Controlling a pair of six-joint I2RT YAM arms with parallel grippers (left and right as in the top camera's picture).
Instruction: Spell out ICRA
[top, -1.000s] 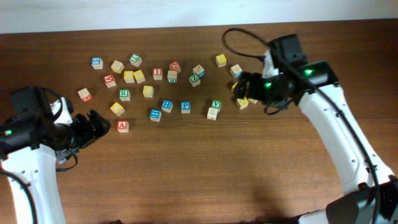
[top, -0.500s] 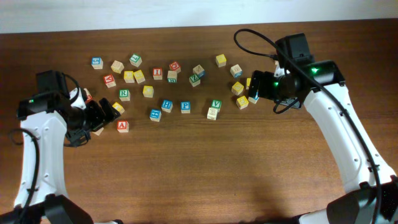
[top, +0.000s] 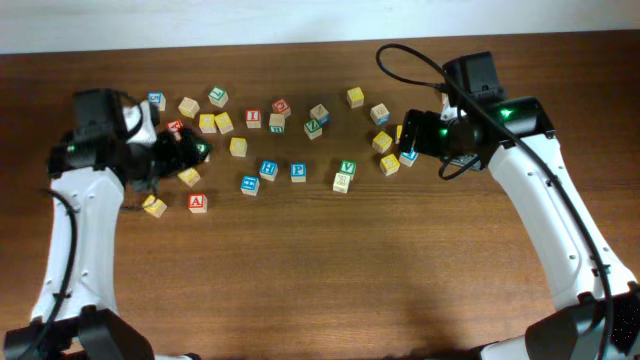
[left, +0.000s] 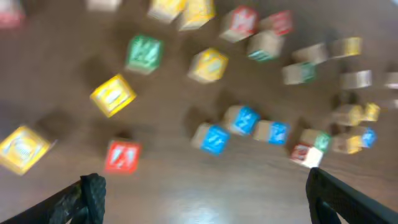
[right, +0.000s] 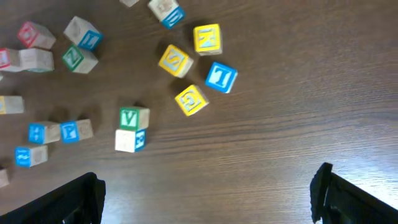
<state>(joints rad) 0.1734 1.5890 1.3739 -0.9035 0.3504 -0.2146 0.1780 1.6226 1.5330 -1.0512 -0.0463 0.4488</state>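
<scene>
My left gripper will move across to its right in the overhead view and down onto the red-edged I cube (top: 253, 118) (left: 243, 20), the first letter of ICRA.
Lettered wooden blocks lie scattered across the back of the brown table. A red A block (top: 197, 202) sits at the front left, also in the left wrist view (left: 122, 155). A red I block (top: 253, 117) and a red block (top: 281, 106) beside it lie in the back cluster. A green R block (left: 144, 53) shows in the left wrist view. My left gripper (top: 185, 152) (left: 205, 193) is open and empty, above the left blocks. My right gripper (top: 408, 137) (right: 208, 193) is open and empty, above the right-hand blocks.
Yellow K (right: 207, 38), S (right: 174, 61) and G (right: 191, 99) blocks and a blue L block (right: 221, 77) lie under the right gripper. A green V block (right: 134, 117) and several blue blocks (top: 268, 169) lie mid-table. A yellow block (top: 153, 207) sits left of the A.
My left arm has swung toward the back and right, from beside the A block to over the left cluster. My right gripper shifted slightly right, then held still.
</scene>
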